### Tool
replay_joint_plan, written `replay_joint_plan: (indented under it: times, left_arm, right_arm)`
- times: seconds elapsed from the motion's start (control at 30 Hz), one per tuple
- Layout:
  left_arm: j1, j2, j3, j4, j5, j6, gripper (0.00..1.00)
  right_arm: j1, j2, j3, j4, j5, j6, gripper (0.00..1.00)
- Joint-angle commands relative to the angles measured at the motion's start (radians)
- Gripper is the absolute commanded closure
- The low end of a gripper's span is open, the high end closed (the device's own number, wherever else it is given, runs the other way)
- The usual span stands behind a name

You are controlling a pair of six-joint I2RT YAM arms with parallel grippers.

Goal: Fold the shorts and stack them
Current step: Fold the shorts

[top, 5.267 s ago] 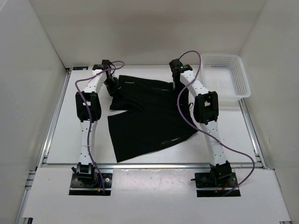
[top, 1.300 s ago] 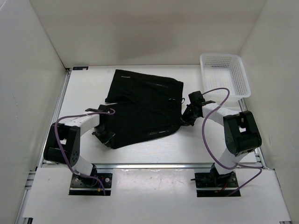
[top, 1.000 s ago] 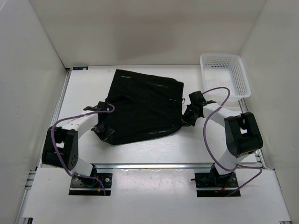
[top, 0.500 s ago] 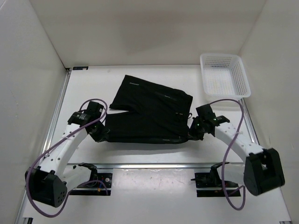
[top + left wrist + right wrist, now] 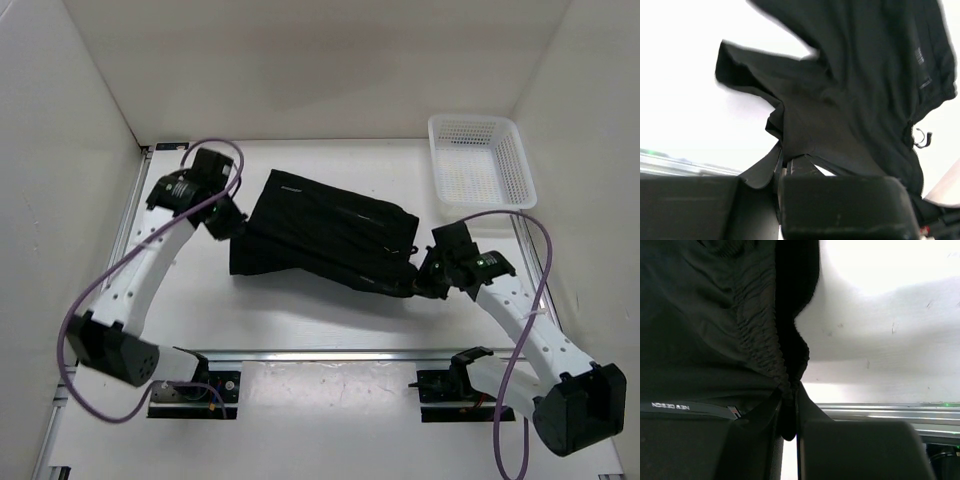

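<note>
The far half of the shorts lies spread. Next, my right gripper carries the pinched end outward onto the shorts' far corner nearest the basket and releases it.
The black shorts (image 5: 325, 240) hang as a doubled band stretched between my two grippers, over the middle of the table. My left gripper (image 5: 232, 228) is shut on the band's left end; in the left wrist view its jaws (image 5: 782, 160) pinch a fold, and the shorts (image 5: 865, 85) spread away above them. My right gripper (image 5: 425, 283) is shut on the right end. The right wrist view shows the gathered waistband of the shorts (image 5: 715, 340) bunched between the closed jaws of that gripper (image 5: 790, 392). A small white label (image 5: 675, 405) shows on the fabric.
A white mesh basket (image 5: 437, 160) stands at the far right corner. The white table (image 5: 300, 320) has a metal rail (image 5: 330, 352) along its near edge. White walls close in the left, back and right sides.
Both arms have raised and swung outward with the shorts still gripped. The left gripper went toward the near side, the right toward the near right, and the cloth is pulled into a long band.
</note>
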State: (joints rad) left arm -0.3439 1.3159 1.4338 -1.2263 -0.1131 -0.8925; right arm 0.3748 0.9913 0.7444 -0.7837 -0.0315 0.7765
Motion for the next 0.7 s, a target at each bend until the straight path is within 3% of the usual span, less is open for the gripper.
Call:
replay_joint_plan:
  times: [0.0,0.07,0.2,0.4,0.43,0.5,0.53,0.57,0.6,0.63,0.67]
  left_arm:
    - [0.013,0.1,0.19,0.008,-0.158,0.079,0.89]
    - [0.013,0.207,0.259,0.022,-0.158,0.113,0.89]
    - [0.031,0.386,0.442,0.031,-0.139,0.147,0.89]
    - [0.088,0.679,0.726,0.073,-0.022,0.223,0.89]
    - [0.103,0.728,0.845,0.059,-0.007,0.237,0.89]
    - [0.117,0.902,0.991,0.041,0.085,0.288,0.89]
    - [0.129,0.955,1.116,0.03,0.102,0.288,0.86]
    - [0.129,1.038,1.164,0.042,0.151,0.3,0.58]
    - [0.129,1.066,1.194,0.065,0.174,0.3,0.37]
    - [0.129,1.082,1.215,0.082,0.196,0.311,0.21]
    - [0.129,1.082,1.231,0.091,0.205,0.311,0.13]
  right_arm:
    - [-0.014,0.032,0.099,-0.089,0.156,-0.006,0.93]
    - [-0.025,0.09,0.163,-0.089,0.166,-0.006,0.98]
    - [-0.068,0.232,0.286,-0.08,0.179,-0.017,0.98]
    - [-0.175,0.464,0.513,-0.069,0.217,-0.048,0.92]
    - [-0.184,0.502,0.547,-0.057,0.217,-0.048,0.9]
    - [-0.197,0.617,0.651,-0.039,0.245,-0.057,0.67]
    - [-0.207,0.656,0.685,-0.02,0.245,-0.057,0.44]
    - [-0.208,0.718,0.72,-0.02,0.245,-0.057,0.17]
    - [-0.221,0.743,0.787,-0.02,0.217,-0.057,0.09]
    - [-0.221,0.759,0.817,-0.02,0.208,-0.057,0.08]
    - [-0.221,0.759,0.834,-0.02,0.208,-0.057,0.08]
